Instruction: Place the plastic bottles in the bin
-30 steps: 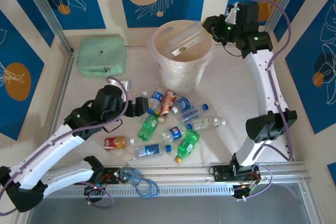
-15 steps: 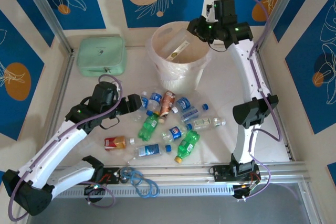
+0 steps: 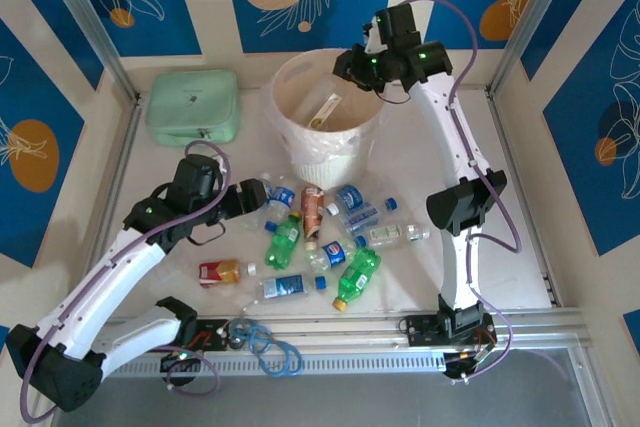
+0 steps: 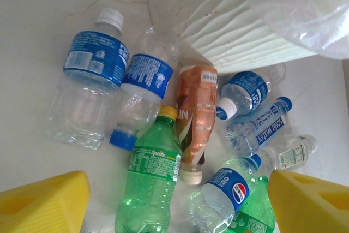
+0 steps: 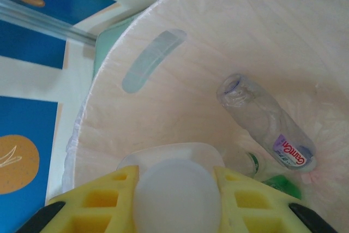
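Observation:
The body of the clear bottle already hangs inside the bin, so the robot's right gripper needs to move inward from the bin's rim next, toward the middle of the bin's opening, and let go of the bottle.
The bin (image 3: 283,97) is a round translucent white bucket at the back of the table. My right gripper (image 3: 352,65) hangs over its rim, shut on a clear plastic bottle by its white cap (image 5: 177,189), with the body pointing down inside. Another clear bottle (image 5: 267,121) leans on the peach inner wall (image 5: 163,113). In front of the bin lies a pile of plastic bottles (image 3: 325,237). My left gripper (image 4: 177,192) is open just above them, its yellow fingers (image 4: 49,205) either side of a green Sprite bottle (image 4: 150,184), a brown bottle (image 4: 195,118) and a Pepsi bottle (image 4: 226,195).
A mint-green case (image 3: 193,105) sits at the back left. A red-labelled bottle (image 3: 222,271) lies apart at the pile's near left. Blue cables (image 3: 268,345) coil at the near edge. Metal frame posts (image 3: 85,22) bound the table.
The right arm has swung left, carrying its bottle in over the bin's rim. The left gripper has come down a little and its jaws have narrowed somewhat.

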Available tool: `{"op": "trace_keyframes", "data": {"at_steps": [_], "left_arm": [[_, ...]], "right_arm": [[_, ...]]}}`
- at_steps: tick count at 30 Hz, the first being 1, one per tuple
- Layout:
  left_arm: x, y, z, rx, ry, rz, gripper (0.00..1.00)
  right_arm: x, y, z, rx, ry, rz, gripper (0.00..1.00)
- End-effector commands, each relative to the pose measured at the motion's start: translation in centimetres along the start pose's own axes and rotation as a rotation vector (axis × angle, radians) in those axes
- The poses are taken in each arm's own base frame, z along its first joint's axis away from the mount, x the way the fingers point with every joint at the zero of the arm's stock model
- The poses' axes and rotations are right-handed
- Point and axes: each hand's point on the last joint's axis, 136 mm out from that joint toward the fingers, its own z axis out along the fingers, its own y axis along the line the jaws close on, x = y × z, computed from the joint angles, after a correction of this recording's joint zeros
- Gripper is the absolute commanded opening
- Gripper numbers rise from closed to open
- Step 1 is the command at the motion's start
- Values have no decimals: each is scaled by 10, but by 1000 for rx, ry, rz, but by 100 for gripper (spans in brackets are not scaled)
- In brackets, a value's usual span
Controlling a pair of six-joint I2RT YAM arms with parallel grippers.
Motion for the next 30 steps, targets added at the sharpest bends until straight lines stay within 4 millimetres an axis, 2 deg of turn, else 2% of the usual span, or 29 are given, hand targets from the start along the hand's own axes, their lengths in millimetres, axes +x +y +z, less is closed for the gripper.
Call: {"op": "trace_keyframes", "data": {"at_steps": [1,4,6,8,10,12,13,19,25,30], "left_arm": [[6,10,3,-32,34,-13,84],[8,15,3,-51,42,-13,84],[10,20,3,-75,47,-16,84],[12,29,3,-112,52,-21,85],[15,39,3,-151,60,-31,87],[17,48,3,-188,65,-36,87],[17,53,4,-209,67,-36,87],[13,73,18,-276,89,-51,92],[-2,85,48,-326,98,-43,95],[-8,85,66,-338,136,-7,95]], "right_arm": [[26,26,-3,-73,84,-4,4],[33,29,-1,-53,85,-14,5],[33,24,-2,-3,67,-15,11],[30,16,-6,45,47,-2,21],[28,10,-10,66,34,5,37],[26,10,-16,75,21,-2,43],[25,11,-19,80,10,-9,51],[19,28,-50,60,-56,-64,71],[21,46,-100,42,-135,-118,74],[55,58,-133,40,-152,-208,72]]}}
